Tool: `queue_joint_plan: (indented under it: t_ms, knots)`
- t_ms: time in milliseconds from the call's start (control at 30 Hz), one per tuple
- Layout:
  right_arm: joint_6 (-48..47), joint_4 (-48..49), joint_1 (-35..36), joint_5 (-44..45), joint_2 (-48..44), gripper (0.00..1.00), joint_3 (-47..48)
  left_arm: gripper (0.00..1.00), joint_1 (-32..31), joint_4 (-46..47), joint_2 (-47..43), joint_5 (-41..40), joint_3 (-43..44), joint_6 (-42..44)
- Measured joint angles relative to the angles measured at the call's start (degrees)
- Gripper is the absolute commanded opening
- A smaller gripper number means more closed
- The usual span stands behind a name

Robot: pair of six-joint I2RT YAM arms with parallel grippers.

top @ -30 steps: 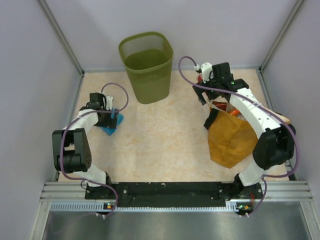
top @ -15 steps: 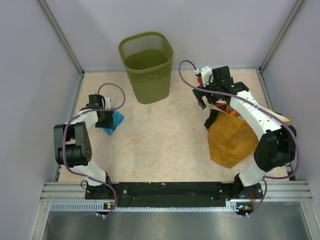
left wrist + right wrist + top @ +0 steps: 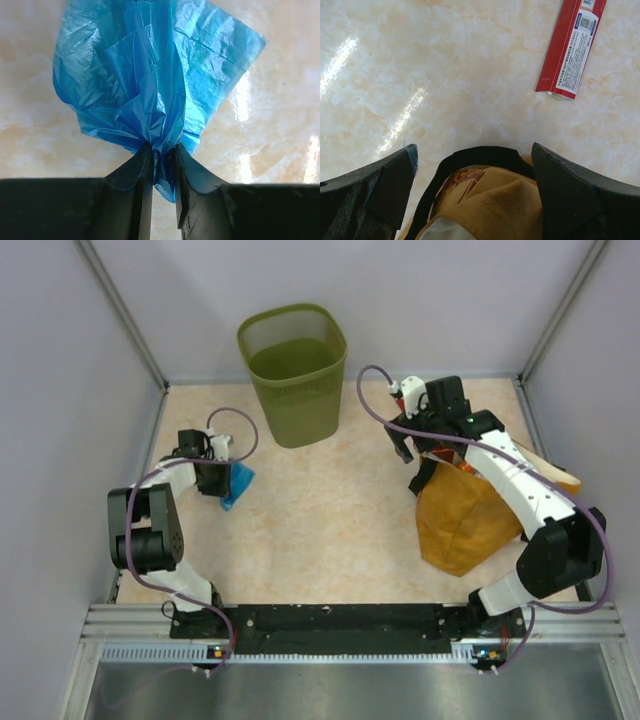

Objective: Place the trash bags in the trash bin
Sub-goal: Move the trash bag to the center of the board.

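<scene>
The bag (image 3: 150,75) in my left gripper will go to the gripper's right in the top view next, and I will release it there, because there is bare tabletop near the trash bin.
A crinkled light-blue trash bag (image 3: 150,75) lies on the marble-patterned table at the left (image 3: 238,483). My left gripper (image 3: 161,150) is shut on its bunched lower edge, and film fans out beyond the fingertips; from above, that left gripper (image 3: 222,480) sits low at the bag's left side. The olive-green mesh trash bin (image 3: 297,400) stands upright at the back centre, apart from both arms. On the right, my right gripper (image 3: 472,150) stands open above a mustard-orange sack (image 3: 490,200) and holds nothing; from above, the gripper (image 3: 412,443) is over the sack's top.
The mustard-orange sack (image 3: 465,515) with black handles (image 3: 470,156) fills the right side of the table. A flat red box (image 3: 571,47) lies on the table beyond the right gripper. Walls and metal posts close in the table on three sides.
My left gripper's jaws have closed on the blue bag, which has bunched up and shifted slightly right. The right gripper has stayed open and moved a little over the sack.
</scene>
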Motion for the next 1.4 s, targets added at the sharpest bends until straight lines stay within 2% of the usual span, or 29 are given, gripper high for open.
queue_joint_plan:
  t_ms: [133, 267, 367, 533, 700, 1067, 1200, 1400]
  knots:
    - [-0.33, -0.79, 1.18, -0.07, -1.60, 0.94, 0.00, 0.09, -0.07, -1.81, -0.13, 4.09, 0.09, 3.19]
    - [-0.37, -1.29, 2.51, -0.20, -2.91, 0.94, -0.35, 0.01, -0.98, -3.45, -0.66, 7.37, 0.11, 6.43]
    - [-0.37, -1.79, 3.37, -0.26, -3.48, 0.94, -0.90, 0.00, -2.43, -4.50, -1.73, 9.38, 0.11, 8.22]
    - [-0.42, -1.68, 3.82, -0.37, -4.57, 0.94, -2.32, 0.00, -6.25, -6.03, -4.00, 12.98, 0.15, 10.54]
    - [-0.48, -1.70, 4.04, -1.49, -6.93, 0.94, -4.59, 0.00, -13.22, -7.08, -5.14, 14.45, 0.79, 12.04]
    - [-0.50, -2.01, 4.35, -3.26, -10.73, 0.94, -8.41, 0.00, -28.04, -7.65, -4.66, 14.93, 8.33, 10.10]
    - [-0.70, -1.25, 4.37, -3.82, -12.41, 0.94, -9.92, 0.00, -32.63, -6.43, -1.46, 14.05, 12.55, 7.65]
    - [-1.18, -2.73, 4.44, -5.73, -15.89, 0.94, -11.26, 0.00, -36.04, -4.68, 4.50, 12.11, 15.13, 3.37]
